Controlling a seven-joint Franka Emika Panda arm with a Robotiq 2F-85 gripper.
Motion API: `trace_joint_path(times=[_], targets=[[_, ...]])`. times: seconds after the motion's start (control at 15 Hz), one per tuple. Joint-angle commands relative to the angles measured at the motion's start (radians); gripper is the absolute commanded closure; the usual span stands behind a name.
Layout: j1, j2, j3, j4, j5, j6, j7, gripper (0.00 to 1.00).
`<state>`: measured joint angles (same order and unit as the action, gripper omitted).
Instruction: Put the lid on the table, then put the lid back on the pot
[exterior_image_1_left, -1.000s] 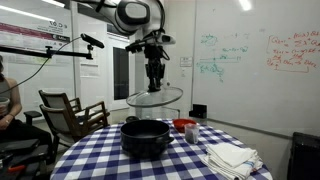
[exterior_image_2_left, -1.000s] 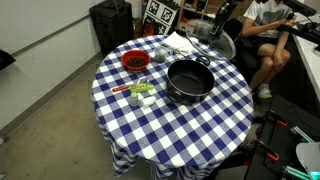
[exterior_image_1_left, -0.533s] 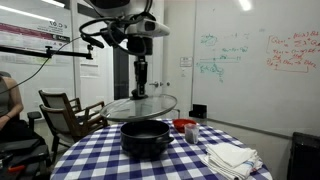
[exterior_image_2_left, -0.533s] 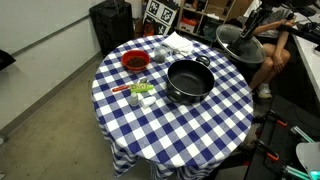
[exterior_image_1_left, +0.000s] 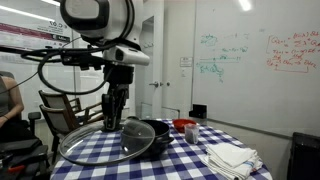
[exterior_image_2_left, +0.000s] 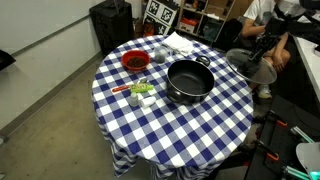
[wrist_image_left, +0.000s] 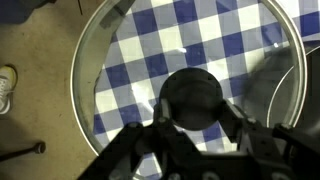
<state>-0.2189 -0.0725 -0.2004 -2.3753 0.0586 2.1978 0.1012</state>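
Observation:
Next, my gripper turns and lowers the lid onto the open cloth beside the pot to release the knob, since that clear patch lies below it.
The lid (wrist_image_left: 150, 45) is clear glass with a metal rim and a black knob (wrist_image_left: 190, 95). My gripper (wrist_image_left: 192, 112) is shut on the knob, one finger on each side. In both exterior views the lid (exterior_image_1_left: 88, 148) (exterior_image_2_left: 250, 66) hangs low at the edge of the checkered table (exterior_image_1_left: 185, 162) (exterior_image_2_left: 170, 130), partly out past the rim. The black pot (exterior_image_1_left: 148, 136) (exterior_image_2_left: 188, 80) stands uncovered in the middle of the table, right beside the lid. The lid hangs clear above the table.
A red bowl (exterior_image_2_left: 134, 61) (exterior_image_1_left: 185, 126), white napkins (exterior_image_2_left: 180, 42) (exterior_image_1_left: 230, 158) and small items (exterior_image_2_left: 140, 92) lie on the table. A person (exterior_image_2_left: 265, 20) sits close to the lid's side. A chair (exterior_image_1_left: 70, 110) stands behind, and a shoe (wrist_image_left: 8, 88) shows on the floor.
The arm has swung the lid away from above and behind the pot and is lowering it toward the table's edge beside the pot. The pot has not moved.

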Motion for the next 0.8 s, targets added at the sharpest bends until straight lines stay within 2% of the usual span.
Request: trace_joint_path(times=[0.0,0.33,0.73], targets=[[-0.009,-0.005,-0.006,-0.063,-0.005,0.106,0.124,0.75],[-0.002,0.101,-0.003,-0.073,0.004,0.224,0.272,0.75],[0.02,0.244,0.004,-0.023,0.063,0.234,0.307,0.75]])
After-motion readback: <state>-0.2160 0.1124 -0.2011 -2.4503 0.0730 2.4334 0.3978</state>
